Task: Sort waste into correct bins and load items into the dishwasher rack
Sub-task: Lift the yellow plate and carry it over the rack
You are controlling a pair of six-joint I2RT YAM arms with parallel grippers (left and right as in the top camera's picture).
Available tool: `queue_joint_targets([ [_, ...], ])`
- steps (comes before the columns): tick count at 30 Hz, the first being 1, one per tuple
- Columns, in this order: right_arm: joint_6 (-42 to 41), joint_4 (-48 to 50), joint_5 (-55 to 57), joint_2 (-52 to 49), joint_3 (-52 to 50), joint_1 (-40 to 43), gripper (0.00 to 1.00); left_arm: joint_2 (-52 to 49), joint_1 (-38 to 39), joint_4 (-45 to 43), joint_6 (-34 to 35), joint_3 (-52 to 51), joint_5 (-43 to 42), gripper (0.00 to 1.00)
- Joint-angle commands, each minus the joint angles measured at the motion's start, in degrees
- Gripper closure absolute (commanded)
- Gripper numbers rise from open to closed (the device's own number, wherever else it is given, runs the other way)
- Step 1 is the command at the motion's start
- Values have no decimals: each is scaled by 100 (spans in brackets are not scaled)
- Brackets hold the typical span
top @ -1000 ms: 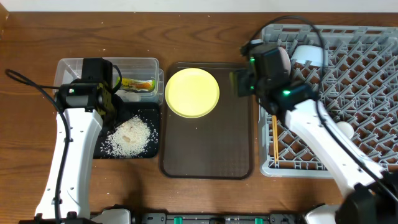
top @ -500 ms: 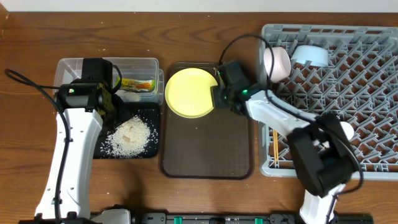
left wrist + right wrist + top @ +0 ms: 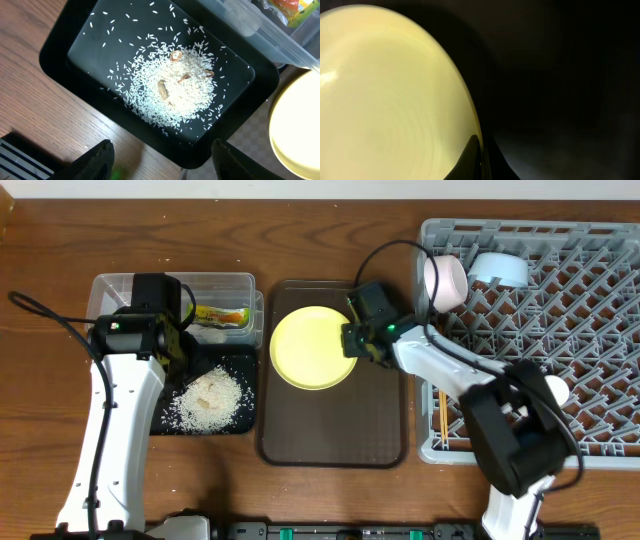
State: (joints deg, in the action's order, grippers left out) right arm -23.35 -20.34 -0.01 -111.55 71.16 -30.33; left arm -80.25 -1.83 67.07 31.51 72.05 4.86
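Note:
The rack's bare grid by the bowls lies to the right of my right gripper in the overhead view: I will lift across, tilt the plate [image 3: 310, 347], lower and release.
The round yellow plate [image 3: 310, 347] lies on the dark brown serving tray [image 3: 335, 430]. My right gripper [image 3: 352, 340] is shut on its right rim; in the right wrist view the fingers [image 3: 472, 157] pinch the edge of the plate [image 3: 385, 90]. My left gripper [image 3: 162, 167] stands open above the near edge of the black tray [image 3: 90, 45], which holds a heap of rice [image 3: 175, 85]. The snack wrapper [image 3: 222, 315] lies in the clear tub [image 3: 225, 285]. The grey rack [image 3: 560, 340] holds a light blue bowl [image 3: 497, 270], a pale bowl [image 3: 445, 280] on its side and chopsticks [image 3: 441, 405].
The black tray [image 3: 172, 425] and the clear tub sit one in front of the other at the left, close to the serving tray's left edge. A small pale round item [image 3: 553, 390] rests in the rack behind my right arm. Bare wooden table runs along the front.
My right arm swung left from the rack's edge to the plate and its jaws closed on the rim. The plate slid slightly toward the tray's middle. The left arm has not moved.

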Motion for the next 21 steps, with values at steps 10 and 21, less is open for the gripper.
queue_joint_targets([
  [10,1816,-1272,1993,2922,37,1110,99,-22,-24,15,31,28,31,34],
  [21,3755,-1808,3829,3731,35,2124,99,-22,-24,-15,31,28,31,34],
])
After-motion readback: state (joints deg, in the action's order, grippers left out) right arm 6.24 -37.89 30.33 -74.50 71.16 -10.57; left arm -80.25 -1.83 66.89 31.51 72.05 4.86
